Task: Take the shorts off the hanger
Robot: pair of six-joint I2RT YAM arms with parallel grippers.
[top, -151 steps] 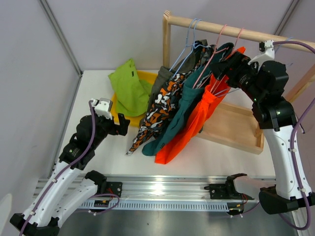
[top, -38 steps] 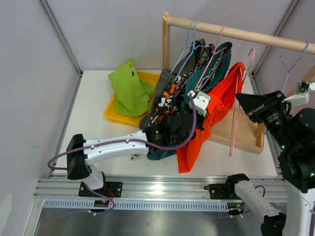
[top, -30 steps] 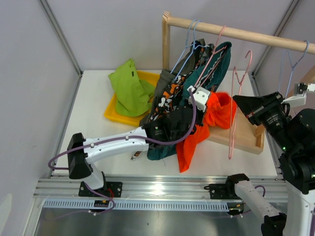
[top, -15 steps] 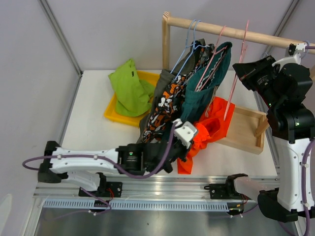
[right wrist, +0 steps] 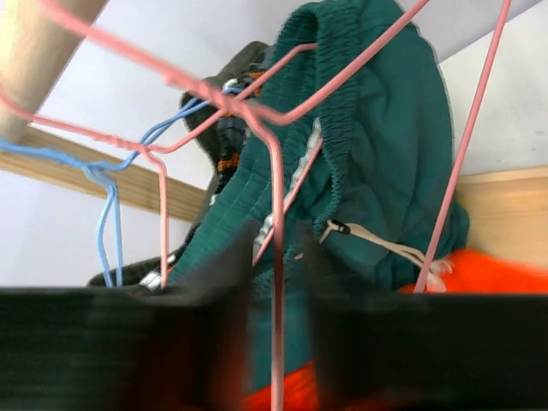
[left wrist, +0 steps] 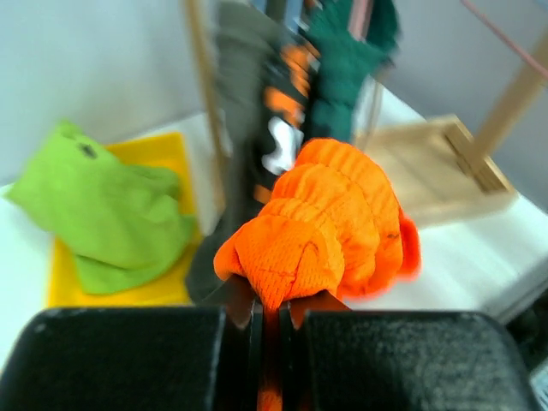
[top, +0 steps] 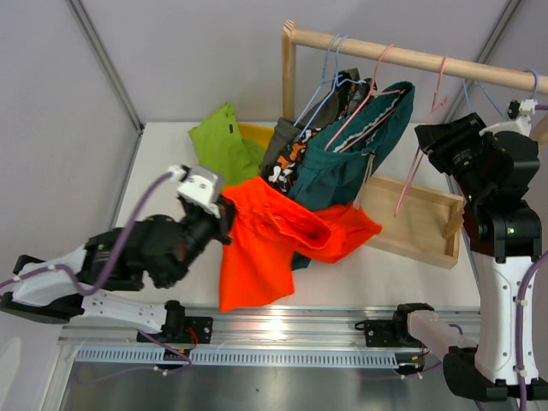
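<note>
The hanger of the orange-red shorts is empty. Next, my left gripper moves up, outward, then down over the lime green shorts in the tray to release the orange-red pair.
My left gripper is shut on a bunched edge of the bright orange-red shorts, which are off their hanger and drape over the table. An empty pink hanger hangs from the wooden rail. Its wire runs between the parted fingers of my open right gripper. The dark teal shorts hang on another pink hanger. Camouflage shorts and olive-grey shorts hang on blue hangers to the left.
Lime green shorts lie in a yellow tray at the back left. A shallow wooden tray sits under the rail on the right. The rail's upright post stands behind the hanging clothes.
My left arm has drawn back to the near left, dragging the orange-red shorts with it. The right gripper is opening, and the empty pink hanger now hangs from the rail.
</note>
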